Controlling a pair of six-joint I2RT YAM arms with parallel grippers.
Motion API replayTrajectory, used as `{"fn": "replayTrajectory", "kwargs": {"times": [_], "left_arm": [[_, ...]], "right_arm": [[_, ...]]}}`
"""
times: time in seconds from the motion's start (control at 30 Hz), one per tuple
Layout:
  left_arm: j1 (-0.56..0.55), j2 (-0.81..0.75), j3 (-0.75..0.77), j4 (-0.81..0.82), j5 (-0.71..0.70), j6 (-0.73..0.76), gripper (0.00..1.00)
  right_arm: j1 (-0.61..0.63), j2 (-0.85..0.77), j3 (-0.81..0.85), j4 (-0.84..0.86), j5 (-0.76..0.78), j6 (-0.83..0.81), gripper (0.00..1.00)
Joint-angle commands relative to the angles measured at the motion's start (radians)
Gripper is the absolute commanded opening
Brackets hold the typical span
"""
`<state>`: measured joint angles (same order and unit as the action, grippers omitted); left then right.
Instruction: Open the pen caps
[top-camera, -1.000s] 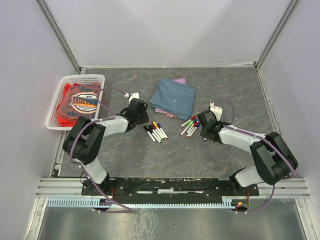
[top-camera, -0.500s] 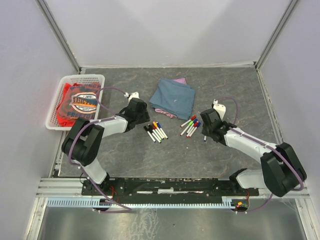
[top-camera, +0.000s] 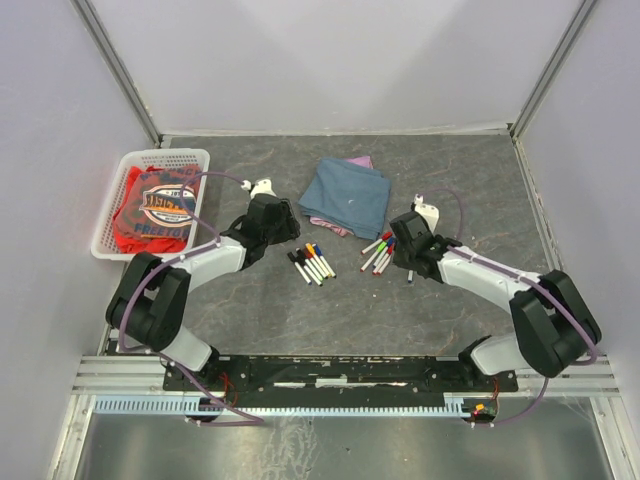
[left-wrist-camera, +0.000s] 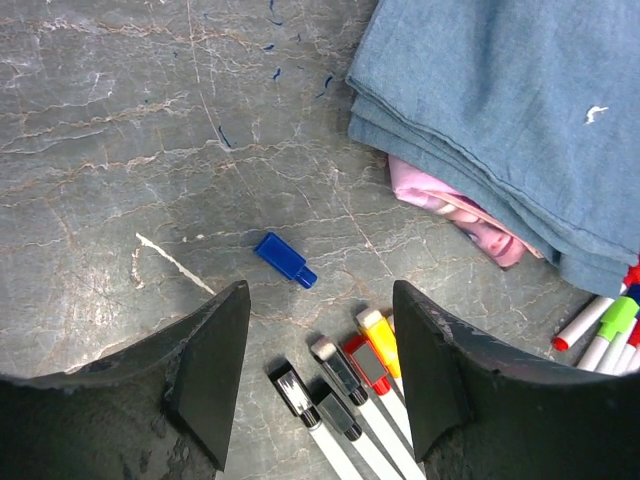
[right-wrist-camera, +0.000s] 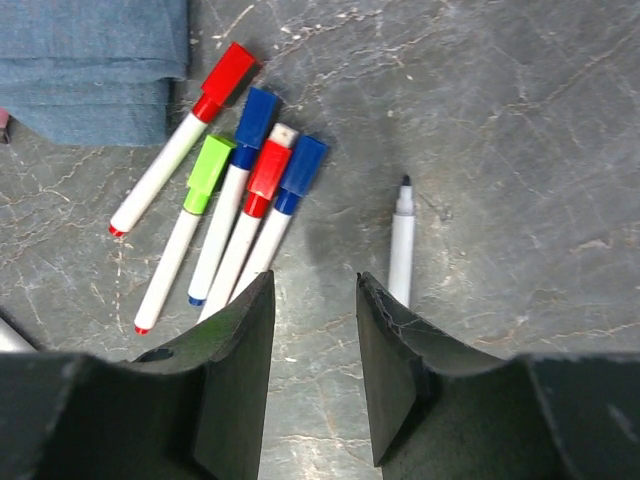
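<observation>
I will next move my right gripper down to the blue-capped pen nearest the uncapped one, toward the left in the wrist view. It will go onto the blue-capped pen's white body (right-wrist-camera: 264, 246), because that pen is still closed.
A loose blue pen cap (left-wrist-camera: 285, 259) lies on the stone table just ahead of my left gripper (left-wrist-camera: 318, 300), which is open and holds nothing. Below it lie several white pens (left-wrist-camera: 345, 380) with black, red and yellow caps. My right gripper (right-wrist-camera: 315, 290) is open and empty too. Beside its right finger lies an uncapped pen (right-wrist-camera: 402, 240) with its tip bare. To the left, several pens (right-wrist-camera: 235, 190) wear red, blue and green caps. From above, the left gripper (top-camera: 284, 231) hangs by the left pen group (top-camera: 312, 263), and the right gripper (top-camera: 404, 260) by the right group (top-camera: 380, 252).
A folded blue cloth (top-camera: 346, 195) with something pink (left-wrist-camera: 440, 197) under it lies behind the pens. A white basket (top-camera: 105, 215) with a red printed cloth stands at the far left. Grey walls close in the table on three sides.
Both grippers' jaws have opened wider. The left gripper has drawn slightly away from its pens, and the right arm has shifted a little; the pens have not moved.
</observation>
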<state>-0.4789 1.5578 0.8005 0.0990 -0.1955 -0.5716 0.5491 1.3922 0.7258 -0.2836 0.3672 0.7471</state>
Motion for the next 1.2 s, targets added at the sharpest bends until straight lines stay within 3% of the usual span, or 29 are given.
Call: {"fn": "replayTrajectory", "kwargs": {"times": [0.0,1.17], "left_arm": [[0.004,-0.061,-0.011,0.041,0.016,0.007,0.66],[0.004,-0.121,-0.037,0.059,0.024,0.006,0.66]], "right_arm": [[0.012,0.045,0.061,0.042,-0.007,0.032,0.45],[0.049,0.19,0.072,0.075,-0.004,0.059,0.41]]}}
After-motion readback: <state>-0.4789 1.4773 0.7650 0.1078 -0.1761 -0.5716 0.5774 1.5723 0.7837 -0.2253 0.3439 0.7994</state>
